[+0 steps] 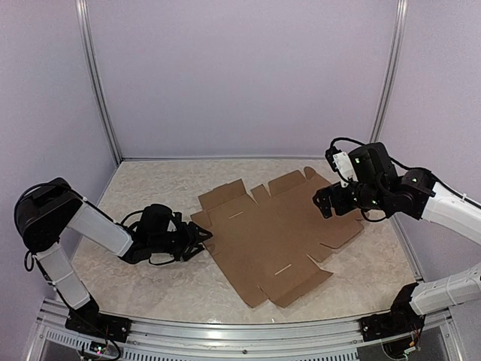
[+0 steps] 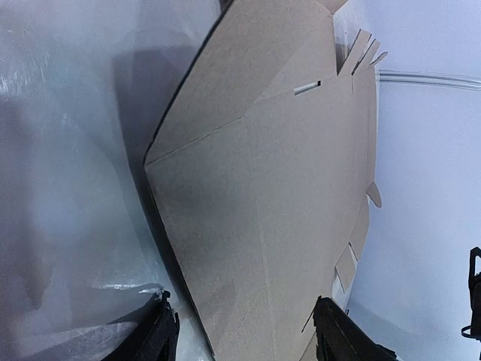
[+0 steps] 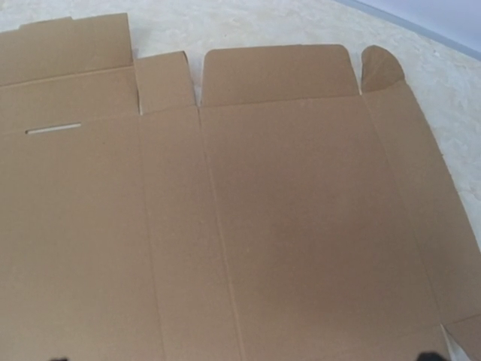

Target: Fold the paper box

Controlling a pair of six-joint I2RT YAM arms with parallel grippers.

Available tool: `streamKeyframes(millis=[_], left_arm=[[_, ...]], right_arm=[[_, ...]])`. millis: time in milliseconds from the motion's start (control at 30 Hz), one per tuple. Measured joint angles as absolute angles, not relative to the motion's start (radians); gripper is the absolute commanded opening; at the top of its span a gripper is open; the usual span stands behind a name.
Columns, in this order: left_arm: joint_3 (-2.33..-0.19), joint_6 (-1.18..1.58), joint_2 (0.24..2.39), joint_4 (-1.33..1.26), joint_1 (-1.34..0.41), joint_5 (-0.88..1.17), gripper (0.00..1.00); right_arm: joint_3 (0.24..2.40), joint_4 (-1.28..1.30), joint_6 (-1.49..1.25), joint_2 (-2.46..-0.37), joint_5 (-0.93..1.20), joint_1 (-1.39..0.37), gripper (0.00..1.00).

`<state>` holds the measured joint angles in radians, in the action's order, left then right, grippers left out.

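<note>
The left gripper lowers a little and closes on the flap at the sheet's side edge next, since the flap runs between its open fingers.
The paper box (image 1: 270,233) lies as a flat brown die-cut sheet on the table, with flaps, tabs and two slits showing. My left gripper (image 1: 201,239) is low at the sheet's left edge. In the left wrist view the gripper (image 2: 248,340) is open, and the sheet (image 2: 263,188) runs between its two black fingers (image 2: 161,335) without being clamped. My right gripper (image 1: 325,203) hovers above the sheet's right part. The right wrist view looks down on the sheet (image 3: 248,226); only the fingertips (image 3: 428,356) show, far apart at the bottom corners, so it is open and empty.
The table (image 1: 150,188) has a pale marbled top. Lilac walls with metal posts (image 1: 101,90) close the back and sides. A metal rail (image 1: 240,331) runs along the near edge between the arm bases. Part of the right arm (image 2: 473,301) shows in the left wrist view.
</note>
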<state>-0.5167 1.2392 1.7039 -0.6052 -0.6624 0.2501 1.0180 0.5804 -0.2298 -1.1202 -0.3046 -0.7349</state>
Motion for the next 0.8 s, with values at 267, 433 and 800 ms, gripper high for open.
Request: streamKeyframes(millis=[267, 433, 800], left_arm=[[-0.519, 1.253, 1.735, -0.659, -0.662, 0.250, 0.60], [-0.519, 1.261, 1.773, -0.728, -0.662, 0.254, 0.59], [-0.495, 1.311, 1.870, -0.926, -0.662, 0.263, 0.41]], right_arm=[[1.018, 0.580, -0.229, -1.120, -0.305, -0.735, 1.00], [1.017, 0.580, -0.230, -1.120, -0.305, -0.735, 1.00], [1.016, 0.580, -0.230, -1.115, -0.305, -0.735, 1.00]])
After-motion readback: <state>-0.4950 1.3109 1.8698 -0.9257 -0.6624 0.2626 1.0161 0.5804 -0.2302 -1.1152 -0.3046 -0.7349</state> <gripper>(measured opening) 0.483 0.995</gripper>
